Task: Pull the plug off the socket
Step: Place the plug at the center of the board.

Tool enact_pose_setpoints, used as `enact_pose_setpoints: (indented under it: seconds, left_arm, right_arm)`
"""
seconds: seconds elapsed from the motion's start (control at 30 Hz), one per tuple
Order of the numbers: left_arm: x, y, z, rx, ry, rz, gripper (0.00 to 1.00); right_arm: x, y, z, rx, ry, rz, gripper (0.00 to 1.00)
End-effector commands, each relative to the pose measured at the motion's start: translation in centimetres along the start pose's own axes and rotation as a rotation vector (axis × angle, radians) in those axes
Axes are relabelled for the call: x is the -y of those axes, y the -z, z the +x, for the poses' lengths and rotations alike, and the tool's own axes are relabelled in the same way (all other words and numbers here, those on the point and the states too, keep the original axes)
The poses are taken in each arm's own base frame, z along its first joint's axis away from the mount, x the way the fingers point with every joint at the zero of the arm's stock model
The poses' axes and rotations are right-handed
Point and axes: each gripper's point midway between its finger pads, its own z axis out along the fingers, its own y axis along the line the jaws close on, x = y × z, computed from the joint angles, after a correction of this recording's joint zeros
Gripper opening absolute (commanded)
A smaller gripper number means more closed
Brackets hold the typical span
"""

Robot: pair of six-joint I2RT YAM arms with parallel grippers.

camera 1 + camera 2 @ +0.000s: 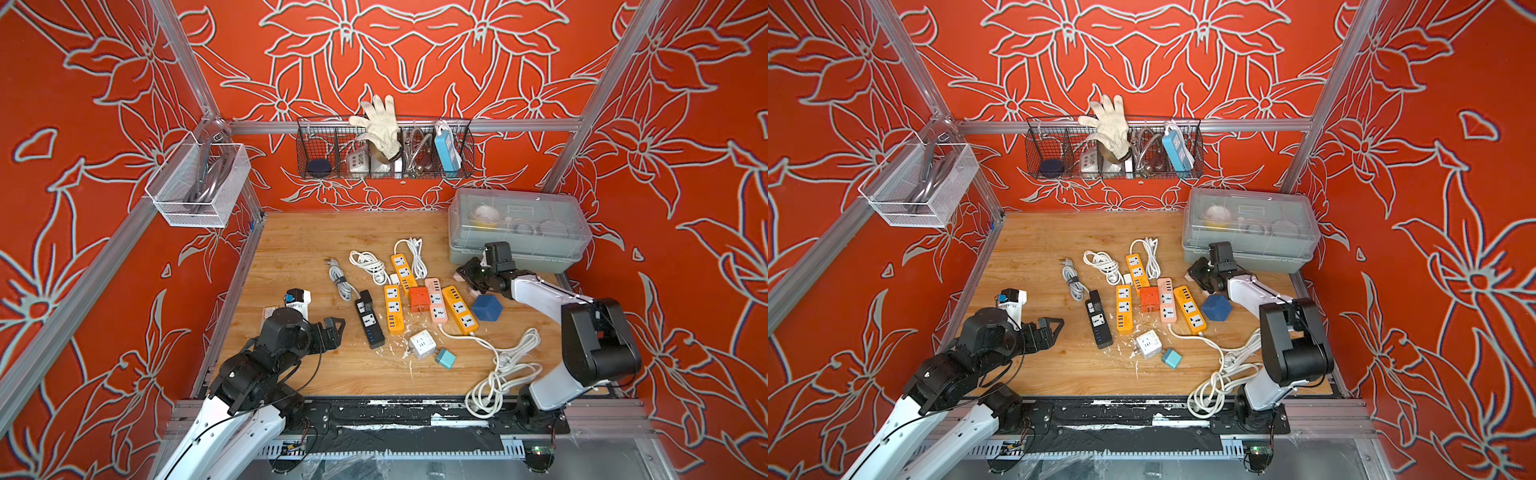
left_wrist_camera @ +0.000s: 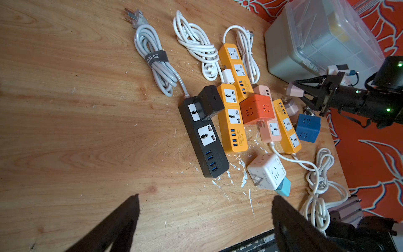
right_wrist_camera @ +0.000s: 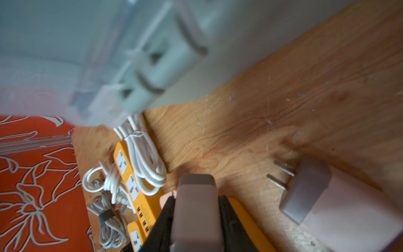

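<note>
The pinkish-grey plug [image 3: 196, 209] comes down in my right gripper toward the bare wood between yellow strip and loose plug next for release, as it hangs clear of every socket.
My right gripper [image 3: 197, 198] is shut on a pinkish-grey plug [image 3: 196, 209], and the left wrist view also shows this plug [image 2: 294, 90] held in the air, clear of every socket. Below it lie the pink power strip [image 1: 436, 301] and a yellow strip [image 1: 459, 309]. A second pinkish plug [image 3: 316, 196] lies loose on the wood beside them, prongs showing. In both top views the right gripper [image 1: 467, 274] hovers just in front of the grey box. My left gripper [image 2: 206, 197] stands open over bare wood near the table's front left, also seen from above [image 1: 334, 328].
A grey storage box [image 1: 519, 232] with a clear lid stands at the back right. A black strip [image 1: 368, 318] carries a black adapter. An orange cube [image 1: 419, 299], a blue cube [image 1: 487, 308], a white cube socket [image 1: 423, 345] and cable coils [image 1: 503, 370] lie around.
</note>
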Motion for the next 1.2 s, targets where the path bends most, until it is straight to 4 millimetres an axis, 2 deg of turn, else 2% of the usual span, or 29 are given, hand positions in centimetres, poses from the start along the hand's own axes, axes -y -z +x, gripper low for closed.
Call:
enact_pose_setpoints:
  seconds: [0.0,0.13,0.27,0.33,0.5,0.63,0.77,0.9,1.07,1.17]
  left_arm:
    - [0.1,0.1,0.1,0.003,-0.004,0.013,0.94]
    - [0.1,0.0,0.1,0.001,-0.003,0.012,0.94]
    - [0.1,0.0,0.1,-0.003,-0.004,0.012,0.94]
    - [0.2,-0.1,0.1,-0.002,-0.003,0.013,0.94]
    - [0.2,-0.1,0.2,-0.005,0.000,0.015,0.94]
    - [0.2,-0.2,0.3,-0.009,0.002,0.015,0.94]
    - [0.3,-0.3,0.3,-0.010,0.004,0.021,0.94]
    - [0.3,-0.9,0.6,-0.021,0.018,0.031,0.94]
    - [0.5,-2.3,1.6,-0.060,0.064,0.053,0.93]
    - [0.5,-2.9,2.1,-0.075,0.089,0.063,0.93]
  right_arm:
    - [-0.4,-0.4,-2.1,0.057,-0.013,0.019,0.19]
    - [0.5,-1.1,-2.6,0.058,-0.027,0.056,0.22]
    - [1.0,-1.2,-3.0,0.045,-0.021,0.082,0.38]
    - [1.0,-0.9,-3.1,0.043,-0.002,0.087,0.43]
    - [0.7,0.8,-3.6,0.058,0.056,0.082,0.49]
    - [-0.1,3.2,-3.4,0.078,0.111,0.051,0.49]
    - [-2.2,6.4,-2.3,0.100,0.168,-0.085,0.49]
    - [-5.7,8.6,0.2,0.035,0.180,-0.335,0.49]
    - [-8.6,10.2,2.4,-0.040,0.075,-0.603,0.49]
    - [-10.1,10.6,3.9,-0.084,0.048,-0.687,0.49]
